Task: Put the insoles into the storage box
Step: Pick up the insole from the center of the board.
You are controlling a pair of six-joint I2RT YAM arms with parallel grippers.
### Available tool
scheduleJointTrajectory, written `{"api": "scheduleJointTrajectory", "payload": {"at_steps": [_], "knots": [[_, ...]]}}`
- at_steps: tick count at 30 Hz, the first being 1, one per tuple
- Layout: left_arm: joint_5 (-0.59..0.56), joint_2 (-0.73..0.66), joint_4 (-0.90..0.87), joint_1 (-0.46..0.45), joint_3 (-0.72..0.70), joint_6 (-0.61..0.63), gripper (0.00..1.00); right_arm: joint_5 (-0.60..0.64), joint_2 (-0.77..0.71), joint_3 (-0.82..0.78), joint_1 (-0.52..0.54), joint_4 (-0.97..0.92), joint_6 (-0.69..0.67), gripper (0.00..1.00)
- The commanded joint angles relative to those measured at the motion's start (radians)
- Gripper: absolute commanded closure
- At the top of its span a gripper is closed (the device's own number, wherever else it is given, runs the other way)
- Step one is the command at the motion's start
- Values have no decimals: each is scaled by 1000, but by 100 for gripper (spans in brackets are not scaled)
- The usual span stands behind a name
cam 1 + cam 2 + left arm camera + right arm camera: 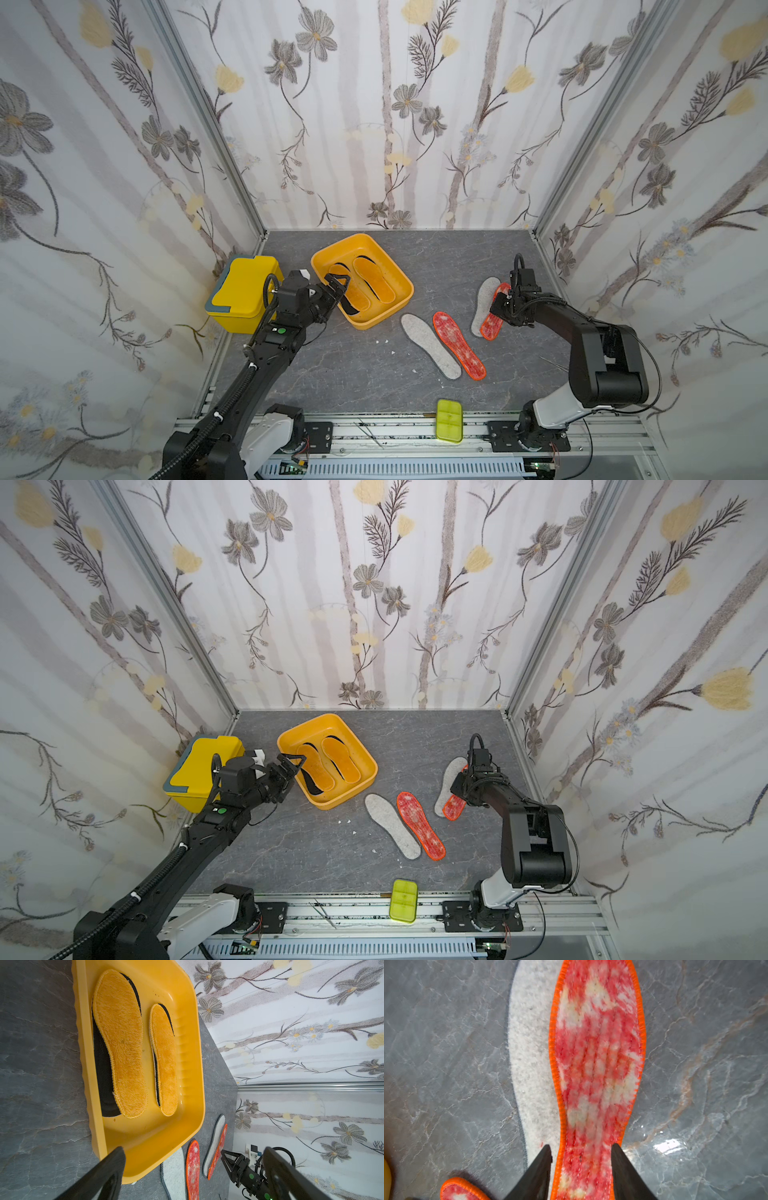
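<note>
My right gripper lowers its open fingers next and closes across the narrow middle of the red-orange insole below it, since the soft insole can be pinched into a fold between them.
The storage box (361, 324) (328, 804) (83, 1022) holds two orange-yellow insoles (374, 279) (120, 1043), each lying on a black insole (102, 1076). My left gripper (338, 286) (291, 764) (195, 1151) hangs open at the box's near left rim, holding nothing. A grey-white insole (430, 345) and a red-orange one (459, 347) lie side by side mid-table. Further right, another red-orange insole (490, 326) (598, 1043) overlaps a grey-white one (484, 299) (529, 1053). My right gripper (500, 301) (459, 785) (581, 1147) is over its middle, jaws apart on either side of it.
A taller yellow lidded box (243, 291) stands left of the storage box, close behind my left arm. A lime-green case (449, 420) lies on the front rail. Small white scraps (382, 341) dot the grey tabletop. Patterned walls enclose three sides.
</note>
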Motion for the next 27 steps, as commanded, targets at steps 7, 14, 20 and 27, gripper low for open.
{"api": "scheduleJointTrajectory", "payload": {"at_steps": [7, 14, 20, 27], "knots": [[-7, 3, 17, 0, -6, 5, 0, 10, 95, -6, -1, 45, 18, 54], [-9, 4, 17, 0, -6, 6, 0, 3, 117, -43, -3, 69, 14, 75], [-10, 4, 16, -1, -8, 4, 0, 3, 107, -51, -11, 69, 6, 82], [-12, 0, 14, 0, -7, 4, 0, -4, 60, -58, -22, 84, -12, 91]]}}
